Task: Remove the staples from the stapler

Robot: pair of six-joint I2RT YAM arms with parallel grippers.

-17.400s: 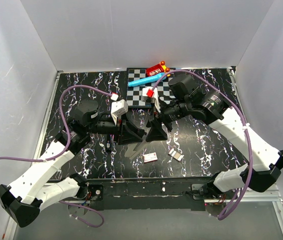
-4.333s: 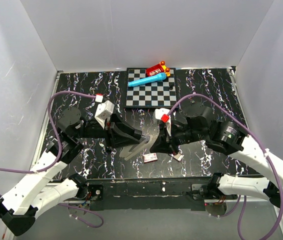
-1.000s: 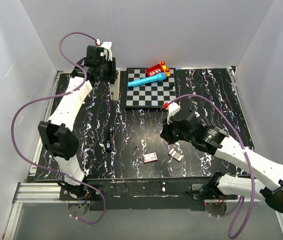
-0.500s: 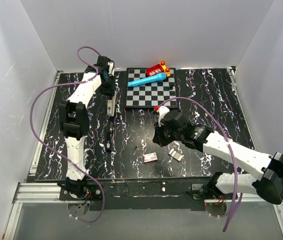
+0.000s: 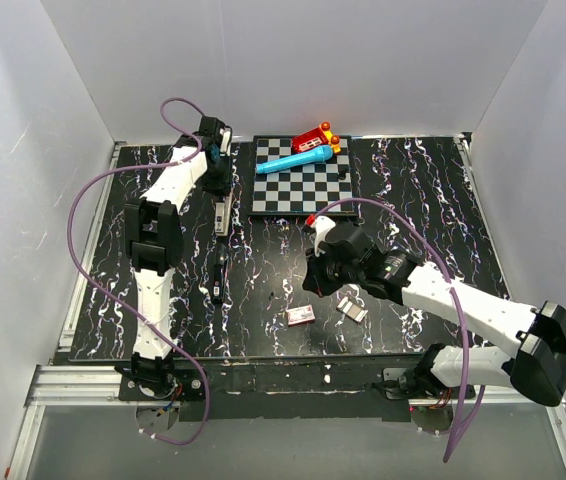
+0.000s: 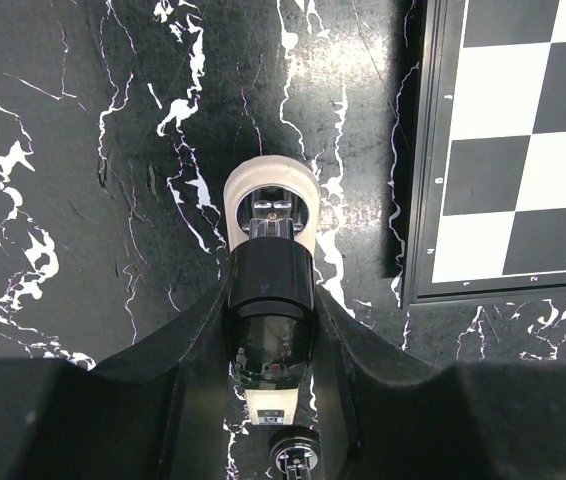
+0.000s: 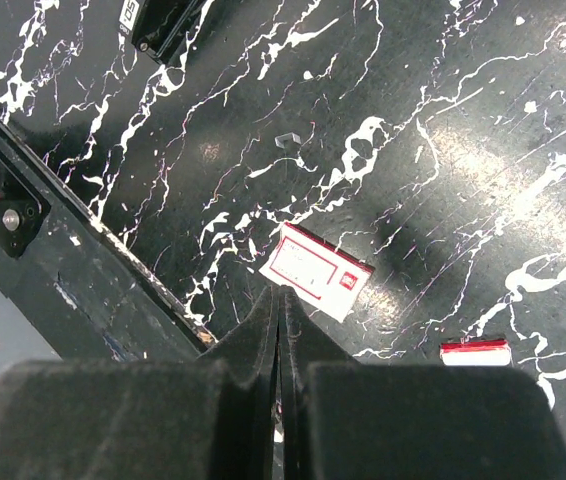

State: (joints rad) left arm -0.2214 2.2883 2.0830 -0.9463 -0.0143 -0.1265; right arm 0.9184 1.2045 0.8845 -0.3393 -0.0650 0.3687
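The stapler should go down next onto the bare tabletop point(image 5: 240, 203) point(image 6: 358, 200) beside the chessboard, as that clear part of the tabletop is below my left gripper. My left gripper will lower the stapler until it rests there, then let it go.
The stapler point(image 6: 268, 330), dark with a pale rounded far end, sits lengthwise between the fingers of my left gripper point(image 6: 271, 300), which is shut on it. From above, the left gripper point(image 5: 219, 183) is at the far left of the table beside the chessboard, and the stapler point(image 5: 221, 212) points from it toward the near edge. My right gripper point(image 7: 279, 292) is shut with nothing between its fingers. It hovers well above the table, by the far edge of a small pink-and-white box point(image 7: 315, 270). From above, the right gripper point(image 5: 313, 285) is at the table's middle, above that box point(image 5: 300, 314).
A chessboard point(image 5: 298, 185) lies at the back with a blue marker point(image 5: 293, 158), a red toy point(image 5: 313, 137) and a black pawn point(image 5: 344, 177). A thin black stick point(image 5: 218, 275) lies left of centre. A second small red-and-white piece point(image 5: 352, 309) lies right of the box. White walls enclose the table.
The left gripper has come from the middle of the table to the far left, beside the chessboard's left edge, still holding the stapler. The right gripper has shifted left toward the pink-and-white box.
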